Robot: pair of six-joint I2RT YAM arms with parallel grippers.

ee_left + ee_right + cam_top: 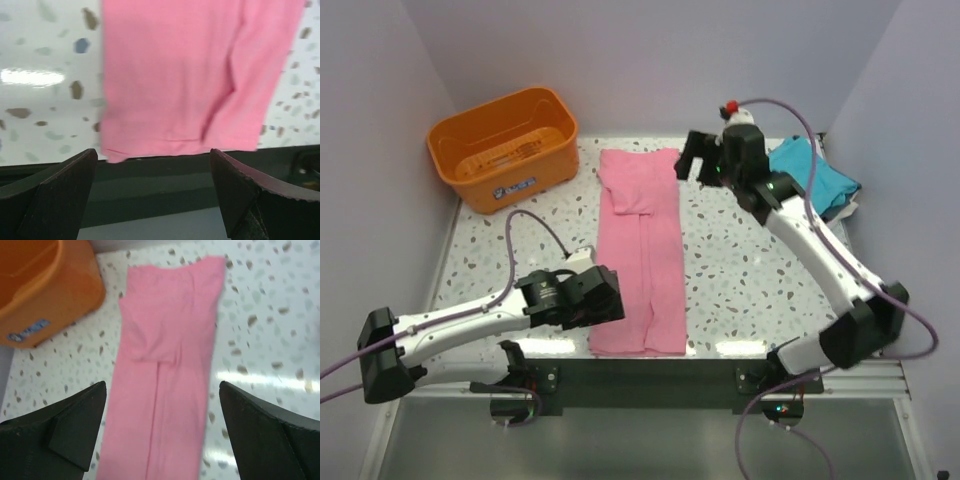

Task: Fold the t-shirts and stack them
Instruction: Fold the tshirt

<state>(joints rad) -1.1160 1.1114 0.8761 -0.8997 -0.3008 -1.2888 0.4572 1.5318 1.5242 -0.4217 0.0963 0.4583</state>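
The robot's left gripper will move down and back next onto the t-shirt hem's basket-side corner, where cloth sticks out past the table's edge, because that corner is below and back of the gripper.
A pink t-shirt lies folded into a long narrow strip down the middle of the table, its sleeve end at the far side. My left gripper hovers open at the strip's near left corner; in the left wrist view its jaws stand wide over the table's front edge, just short of the pink hem. The right gripper hangs open above the far right end of the shirt. In the right wrist view the pink strip runs between its spread jaws, which hold nothing. A folded teal t-shirt lies at the back right.
An orange plastic basket stands at the back left, also seen in the right wrist view. A bit of white cloth shows under the teal shirt. Walls close the table on the left, back and right. A dark rail runs along the front edge.
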